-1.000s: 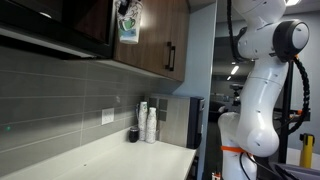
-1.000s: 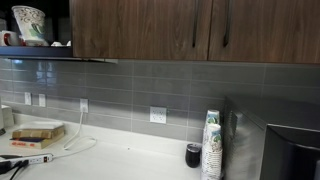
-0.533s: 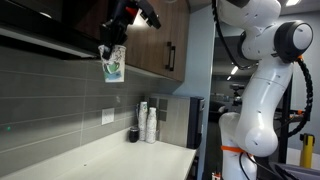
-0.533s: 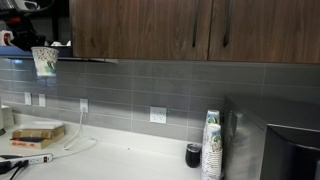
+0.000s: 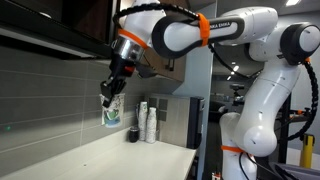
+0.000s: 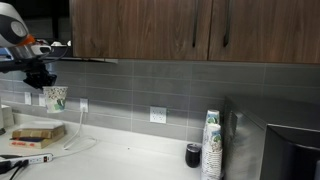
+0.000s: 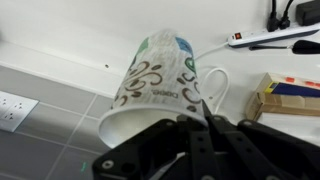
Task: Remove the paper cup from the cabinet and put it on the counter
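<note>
I will lower my gripper almost straight down and release the cup's rim on bare counter (image 6: 60,173) beside the power strip below it, clear of the box.
My gripper (image 5: 113,90) is shut on the rim of the paper cup (image 5: 112,113), white with a greenish-teal and brown print. It hangs in the air in front of the grey tiled wall, below the dark brown cabinet (image 5: 85,25) and well above the off-white counter (image 5: 115,158). An exterior view shows the gripper (image 6: 42,79) with the cup (image 6: 56,97) at the far left, under the cabinet (image 6: 150,28) and above the counter (image 6: 130,160). In the wrist view the cup (image 7: 155,72) lies tilted, its rim pinched between my fingers (image 7: 203,108), and the counter (image 7: 235,68) lies behind it.
A tall stack of white cups (image 5: 150,123) (image 6: 211,145) and a small black cup (image 5: 133,134) (image 6: 193,154) stand by a dark appliance (image 5: 196,121). A box (image 6: 38,135) (image 7: 292,95) and a power strip (image 7: 268,38) lie on the counter under the cup.
The arm has come down with the cup, from cabinet height to a place in front of the tiled wall below it.
</note>
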Available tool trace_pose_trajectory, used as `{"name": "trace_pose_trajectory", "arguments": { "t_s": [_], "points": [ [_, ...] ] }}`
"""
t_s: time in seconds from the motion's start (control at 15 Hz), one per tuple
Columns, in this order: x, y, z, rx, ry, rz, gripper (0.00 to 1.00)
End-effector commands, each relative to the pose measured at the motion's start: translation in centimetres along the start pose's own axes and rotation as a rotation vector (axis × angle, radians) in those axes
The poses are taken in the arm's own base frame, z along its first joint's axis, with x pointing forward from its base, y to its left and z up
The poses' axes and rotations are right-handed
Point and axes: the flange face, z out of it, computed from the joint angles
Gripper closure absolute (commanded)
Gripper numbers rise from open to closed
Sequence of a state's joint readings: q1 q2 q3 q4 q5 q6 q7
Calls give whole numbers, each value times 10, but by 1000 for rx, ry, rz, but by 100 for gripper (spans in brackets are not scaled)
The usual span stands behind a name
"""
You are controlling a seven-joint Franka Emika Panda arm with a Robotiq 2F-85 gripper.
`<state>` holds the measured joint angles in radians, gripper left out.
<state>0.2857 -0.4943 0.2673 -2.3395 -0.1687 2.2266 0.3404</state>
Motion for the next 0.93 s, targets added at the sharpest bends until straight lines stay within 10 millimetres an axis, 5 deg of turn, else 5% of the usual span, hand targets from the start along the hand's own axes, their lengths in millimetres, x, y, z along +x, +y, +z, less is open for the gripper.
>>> {"name": "trace_pose_trajectory", "arguments": {
  "t_s": [0.0,0.87],
  "points": [
    [-25,16,52,42,19,26,100],
    [-51,-4,218,47,-33,-48,100]
  ]
}}
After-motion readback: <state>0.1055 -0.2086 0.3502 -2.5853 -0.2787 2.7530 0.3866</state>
